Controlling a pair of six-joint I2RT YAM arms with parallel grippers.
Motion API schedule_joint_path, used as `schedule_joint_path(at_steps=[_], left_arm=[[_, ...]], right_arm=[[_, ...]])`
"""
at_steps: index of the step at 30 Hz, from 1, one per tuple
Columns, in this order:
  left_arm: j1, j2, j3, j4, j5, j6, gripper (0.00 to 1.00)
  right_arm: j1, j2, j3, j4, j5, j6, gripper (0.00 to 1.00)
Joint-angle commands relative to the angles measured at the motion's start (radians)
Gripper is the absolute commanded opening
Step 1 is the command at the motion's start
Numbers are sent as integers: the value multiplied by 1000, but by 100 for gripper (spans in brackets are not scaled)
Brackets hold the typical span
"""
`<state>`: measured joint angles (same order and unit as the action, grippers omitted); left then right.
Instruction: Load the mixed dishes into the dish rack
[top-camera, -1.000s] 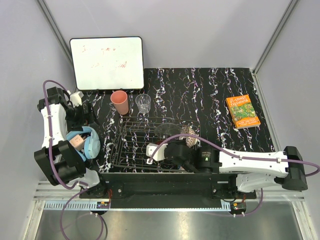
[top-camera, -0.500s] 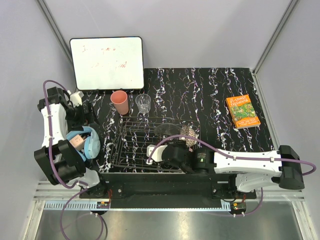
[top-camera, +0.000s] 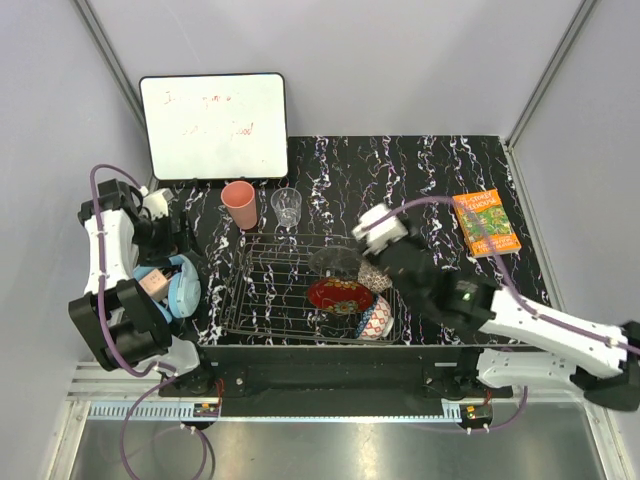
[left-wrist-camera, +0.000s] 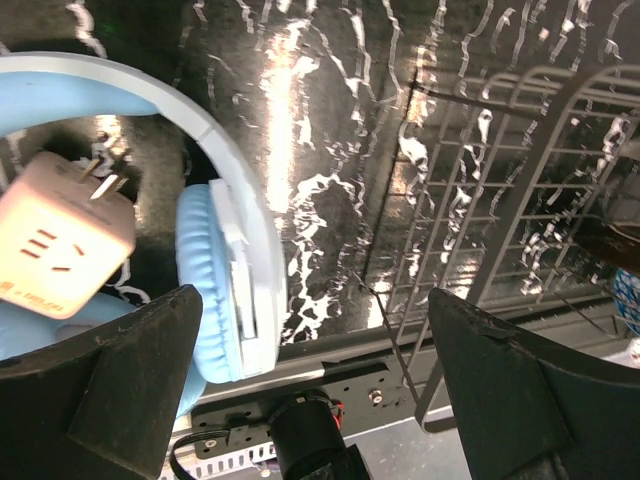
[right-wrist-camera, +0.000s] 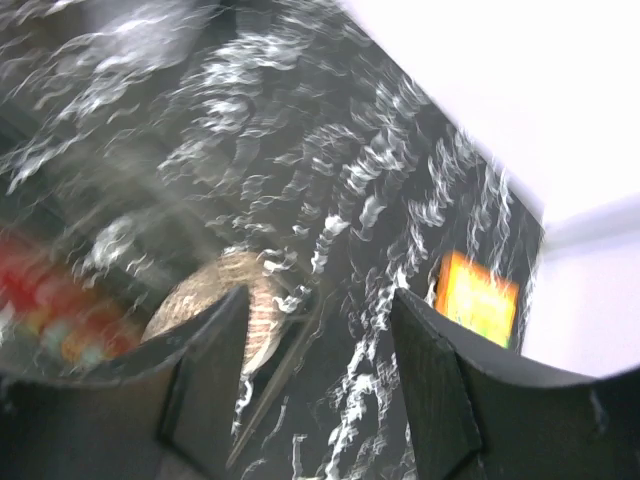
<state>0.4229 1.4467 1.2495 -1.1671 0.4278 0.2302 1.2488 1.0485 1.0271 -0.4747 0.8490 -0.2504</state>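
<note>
Next, my right gripper will move outward and left in the top view, then down onto the tumbler's rim away from the cup, as that side of the tumbler stands clear.
The dish rack (top-camera: 256, 272) holds the red gold-patterned plate (top-camera: 340, 295), standing tilted. The blue patterned bowl (top-camera: 375, 320) sits at its near right corner, the beige speckled bowl (top-camera: 376, 273) and the clear glass bowl (top-camera: 332, 262) farther back. The salmon-pink cup (top-camera: 238, 205) and the clear tumbler (top-camera: 287, 207) stand on the table behind the rack. My right gripper (top-camera: 393, 246) hovers over the rack's far right corner, open and empty (right-wrist-camera: 318, 300), with the beige bowl (right-wrist-camera: 215, 300) by its left finger. My left gripper (top-camera: 180, 238) is wide open (left-wrist-camera: 315, 300) between the headphones and the rack (left-wrist-camera: 500, 200).
Light-blue headphones (top-camera: 178, 285) with a pink cube plug (left-wrist-camera: 60, 245) lie left of the rack. An orange book (top-camera: 485, 222) lies at the right. A whiteboard (top-camera: 213, 125) leans at the back left. The table's front edge is just below the left gripper.
My right gripper opened, rose from the rack's near side and swung to its far right corner, uncovering the red plate and blue bowl. The left arm has barely moved.
</note>
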Motion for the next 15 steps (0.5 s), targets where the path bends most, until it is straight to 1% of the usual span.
schedule_joint_path(at_steps=[1, 2, 3, 4, 5, 6, 7, 11, 15], left_arm=[[1, -45, -4, -29, 75, 41, 99], [1, -51, -7, -31, 84, 44, 99], [-4, -52, -13, -34, 88, 52, 99], [-10, -55, -16, -40, 94, 57, 99], [-15, -65, -21, -43, 98, 60, 99], [-21, -71, -30, -45, 101, 67, 99], [-35, -78, -32, -42, 89, 73, 99], [-75, -95, -38, -45, 72, 93, 99], [-128, -89, -42, -39, 48, 103, 99]], right_arm=[[-254, -97, 2, -22, 12, 353, 63], [-311, -96, 1, -44, -72, 437, 62], [-407, -75, 4, -67, -109, 479, 61], [-443, -55, 13, -117, -149, 514, 61], [-477, -32, 31, -140, -230, 561, 60], [-523, 23, 43, -162, -258, 583, 59], [-535, 50, 54, -195, -281, 600, 60], [-571, 139, 60, -202, -411, 654, 59], [-598, 217, 62, -199, -459, 672, 59]])
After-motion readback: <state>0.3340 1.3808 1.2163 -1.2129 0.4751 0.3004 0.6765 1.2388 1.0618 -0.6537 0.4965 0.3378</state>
